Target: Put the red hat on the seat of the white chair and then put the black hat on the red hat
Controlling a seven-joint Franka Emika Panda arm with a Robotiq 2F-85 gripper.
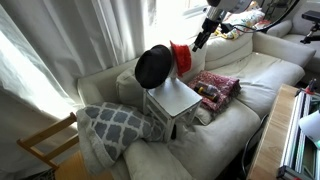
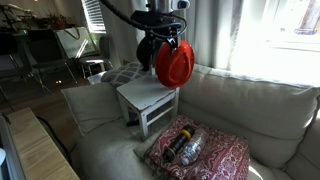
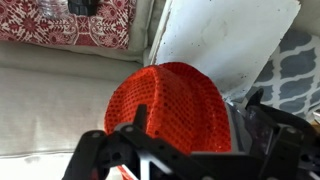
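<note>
My gripper will move down onto the red hat's top rim [image 1: 180,44] [image 3: 159,138] and shift to the left in the wrist view, because the red hat's rim is closer to the finger on that side.
The white chair [image 1: 172,100] stands on the sofa, its seat [image 2: 146,93] bare; the seat also shows in the wrist view [image 3: 225,40]. The red hat [image 1: 180,57] and the bigger black hat [image 1: 153,66] hang at the top of the chair's back. In an exterior view the red hat [image 2: 175,63] is in front of the black hat [image 2: 149,48]. My gripper [image 1: 198,42] is right beside the red hat, open. In the wrist view the red hat [image 3: 170,105] fills the space between the fingers of the gripper [image 3: 197,111], which are not closed on it.
A red-patterned cloth [image 1: 215,88] with a bottle-like object on it [image 2: 186,147] lies on the sofa beside the chair. A grey lattice pillow [image 1: 115,125] lies on the chair's other side. A bare wooden chair [image 1: 45,145] and a wooden table [image 1: 275,130] stand off the sofa.
</note>
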